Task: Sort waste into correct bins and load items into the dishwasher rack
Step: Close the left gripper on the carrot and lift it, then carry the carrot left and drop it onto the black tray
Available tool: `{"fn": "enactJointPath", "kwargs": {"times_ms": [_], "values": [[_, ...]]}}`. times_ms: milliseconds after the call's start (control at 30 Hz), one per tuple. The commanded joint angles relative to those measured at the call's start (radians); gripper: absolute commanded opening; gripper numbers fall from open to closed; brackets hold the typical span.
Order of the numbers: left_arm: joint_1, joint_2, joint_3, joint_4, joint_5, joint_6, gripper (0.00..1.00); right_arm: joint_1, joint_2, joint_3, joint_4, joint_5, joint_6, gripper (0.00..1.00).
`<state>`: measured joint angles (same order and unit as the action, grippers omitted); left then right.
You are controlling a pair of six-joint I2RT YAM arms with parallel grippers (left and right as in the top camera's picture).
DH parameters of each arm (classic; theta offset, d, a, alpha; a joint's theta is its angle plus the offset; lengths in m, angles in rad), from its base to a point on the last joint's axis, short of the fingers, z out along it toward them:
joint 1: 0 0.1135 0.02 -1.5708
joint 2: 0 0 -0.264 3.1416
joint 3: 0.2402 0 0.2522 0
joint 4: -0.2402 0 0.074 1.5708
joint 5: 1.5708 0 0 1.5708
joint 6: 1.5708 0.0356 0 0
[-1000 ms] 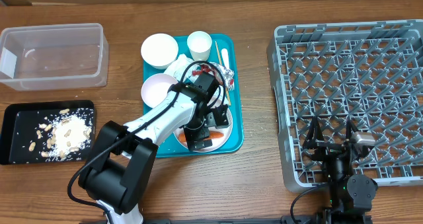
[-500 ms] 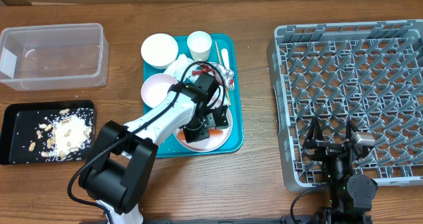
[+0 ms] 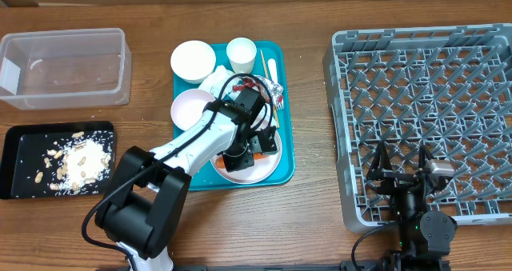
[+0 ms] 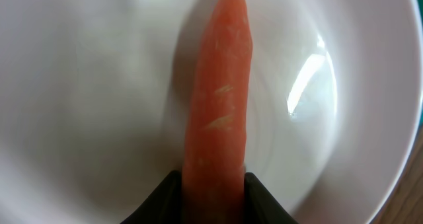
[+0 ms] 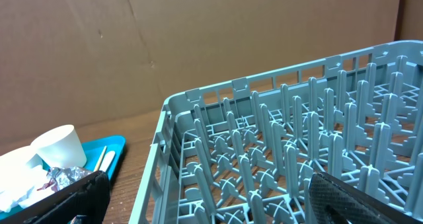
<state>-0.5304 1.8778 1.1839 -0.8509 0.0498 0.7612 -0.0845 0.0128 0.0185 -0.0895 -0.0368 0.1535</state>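
The black tray of peanut scraps is to the left of my left gripper in the overhead view, so next my left gripper should lift the carrot (image 3: 218,166), cross over there and release.
An orange carrot (image 4: 218,85) lies lengthwise on the white plate (image 4: 86,85). My left gripper (image 4: 213,184) is shut on the carrot's near end, one black finger against each side. From overhead, the left gripper (image 3: 244,155) sits low over the plate (image 3: 274,169) at the front of the teal tray (image 3: 286,143), with orange carrot (image 3: 218,166) showing beside it. My right gripper (image 3: 402,161) stands open and empty over the front edge of the grey dishwasher rack (image 3: 424,87); the right wrist view shows its fingers (image 5: 66,197) wide apart above the rack (image 5: 277,118).
Two white bowls (image 3: 193,61) (image 3: 190,111), a cup (image 3: 241,53), chopsticks (image 3: 262,61), a crumpled napkin (image 3: 214,82) and a red-and-silver wrapper (image 3: 268,89) share the teal tray. The clear tub (image 3: 64,33) stands far left. The black tray (image 3: 20,139) holds peanut scraps (image 3: 76,161).
The left jaws have closed from wide open onto the carrot on the plate. The left arm stays in place and the right arm has not moved.
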Motion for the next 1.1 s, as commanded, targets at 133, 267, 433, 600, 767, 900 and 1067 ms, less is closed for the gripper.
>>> {"fn": "enactJointPath", "kwargs": {"times_ms": [133,267,433,600,767,900,1067], "values": [[0.003,0.013,0.097,-0.003,0.029,-0.201,0.04,-0.002,-0.009,-0.011,0.008,0.007,0.003,1.0],[0.013,0.013,0.192,-0.025,0.029,-0.314,0.04,-0.002,-0.009,-0.011,0.008,0.007,0.003,1.0],[0.073,0.011,0.369,-0.119,0.029,-0.472,0.04,-0.002,-0.009,-0.011,0.008,0.007,0.003,1.0],[0.202,0.011,0.499,-0.22,0.029,-0.629,0.04,-0.002,-0.009,-0.011,0.008,0.007,0.003,1.0],[0.397,0.01,0.558,-0.251,0.029,-0.784,0.04,-0.002,-0.009,-0.011,0.008,0.007,0.003,1.0],[0.581,0.01,0.559,-0.257,0.03,-0.946,0.04,-0.002,-0.009,-0.011,0.008,0.007,0.003,1.0],[0.806,0.01,0.559,-0.268,0.079,-1.148,0.04,-0.002,-0.009,-0.011,0.008,0.007,0.003,1.0]]}}
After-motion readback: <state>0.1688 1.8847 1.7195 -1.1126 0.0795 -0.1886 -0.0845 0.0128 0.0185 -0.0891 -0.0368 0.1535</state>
